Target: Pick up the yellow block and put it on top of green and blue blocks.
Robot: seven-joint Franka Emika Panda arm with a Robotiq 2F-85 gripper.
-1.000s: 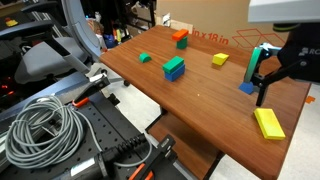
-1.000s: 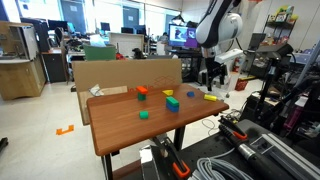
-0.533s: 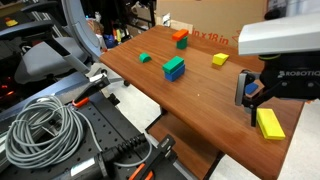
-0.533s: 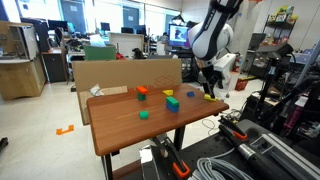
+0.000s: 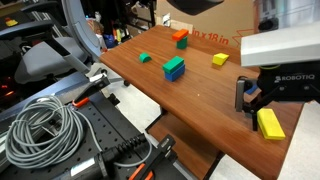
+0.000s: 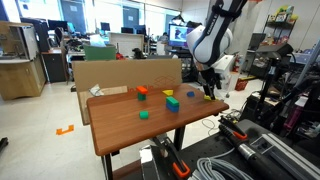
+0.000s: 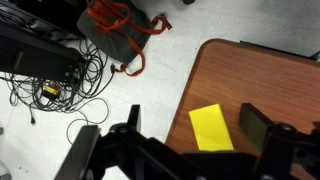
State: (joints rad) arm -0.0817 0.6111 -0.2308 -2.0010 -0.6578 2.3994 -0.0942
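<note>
I should next turn my gripper to line up with the long yellow block (image 5: 269, 123) (image 7: 210, 129), which lies crooked below its open fingers, and lower them astride it.
The long flat yellow block (image 5: 269, 123) lies near the table's corner; in the wrist view (image 7: 211, 128) it sits between my fingers, not gripped. My gripper (image 5: 262, 105) is open and hangs low over it, also seen in an exterior view (image 6: 207, 90) and the wrist view (image 7: 193, 121). The green and blue blocks (image 5: 174, 67) stand as one pile mid-table, well away from the gripper, and show in both exterior views (image 6: 173, 103).
On the wooden table (image 5: 200, 95) are a small green cube (image 5: 145, 58), an orange block (image 5: 181, 36) and a small yellow block (image 5: 220, 60). A cardboard box (image 5: 215, 20) stands behind. Coiled cables (image 5: 40, 130) lie beside the table. The table edge runs close to the yellow block (image 7: 185, 95).
My gripper has come down over the long yellow block. The blocks have not moved.
</note>
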